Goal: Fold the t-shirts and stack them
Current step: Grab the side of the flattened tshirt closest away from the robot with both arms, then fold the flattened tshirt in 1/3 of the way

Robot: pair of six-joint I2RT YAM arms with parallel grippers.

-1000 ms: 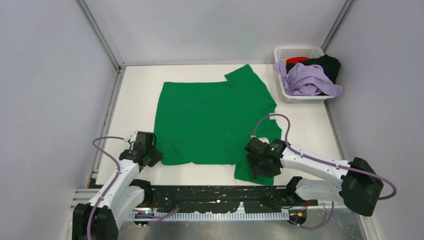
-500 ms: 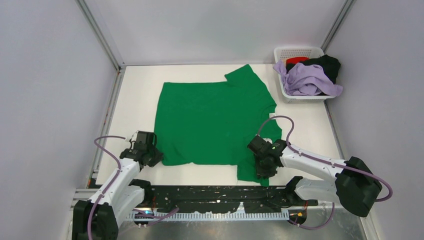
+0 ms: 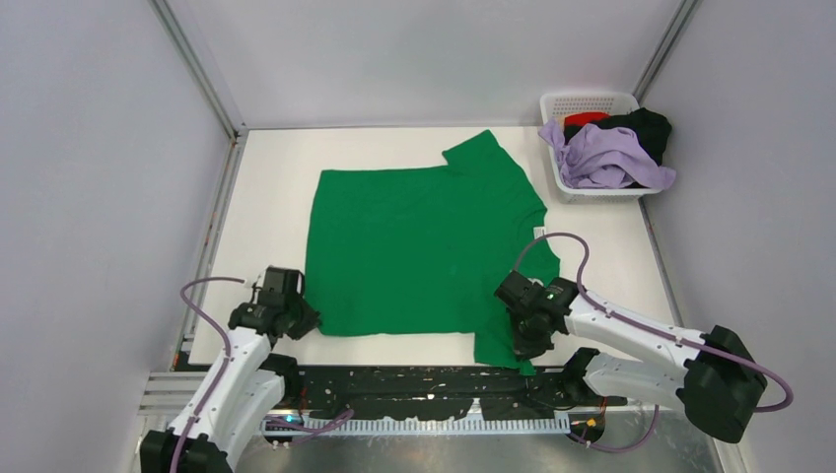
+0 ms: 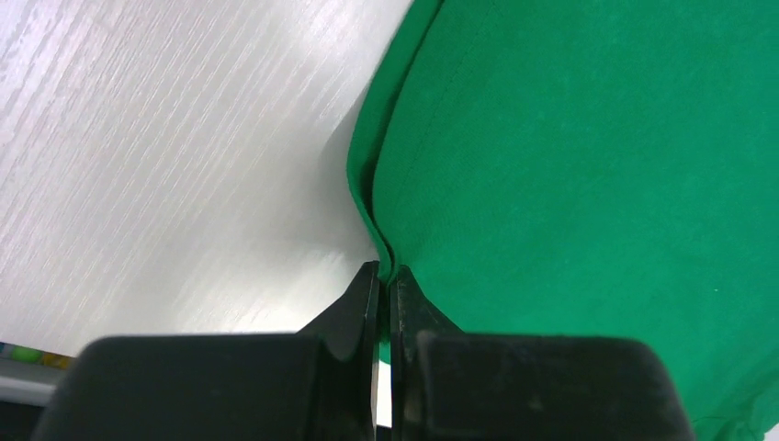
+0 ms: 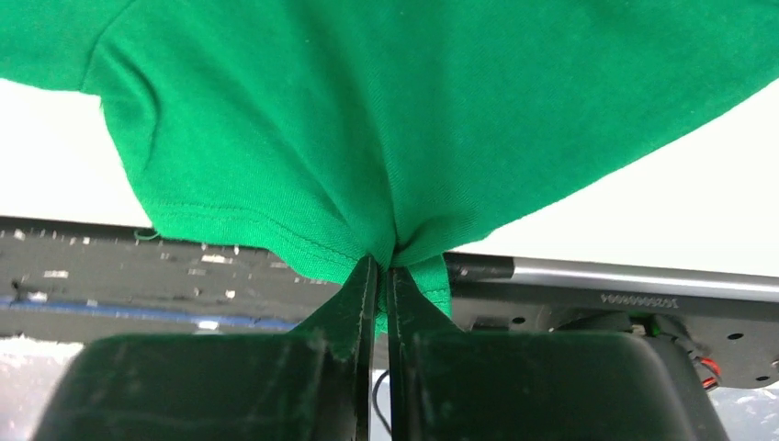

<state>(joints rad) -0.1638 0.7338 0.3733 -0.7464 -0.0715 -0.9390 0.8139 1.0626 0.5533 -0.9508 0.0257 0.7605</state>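
Next, my right gripper lifts the near sleeve outward over the shirt's middle [image 3: 471, 247], then opens to release the sleeve there.
A bright green t-shirt [image 3: 419, 251] lies spread flat on the white table, its near sleeve hanging toward the front edge. My left gripper [image 3: 288, 317] is shut on the shirt's near-left hem corner; in the left wrist view the green cloth [image 4: 570, 165] folds into the pinched jaws of this gripper [image 4: 386, 273]. My right gripper [image 3: 525, 340] is shut on the near sleeve, and the right wrist view shows the green fabric [image 5: 404, 110] bunched at that gripper's tips [image 5: 381, 262] and lifted a little. Lavender [image 3: 609, 158], black [image 3: 649, 128] and red [image 3: 586, 118] t-shirts sit in the basket.
A white slotted basket [image 3: 572, 187] stands at the far right corner against the wall. Grey walls close in the table on three sides. A black perforated rail [image 3: 414, 384] runs along the near edge between the arm bases.
My right gripper closed on the green shirt's near sleeve. Both grippers drew slightly toward the near edge, pulling the shirt's front hem with them.
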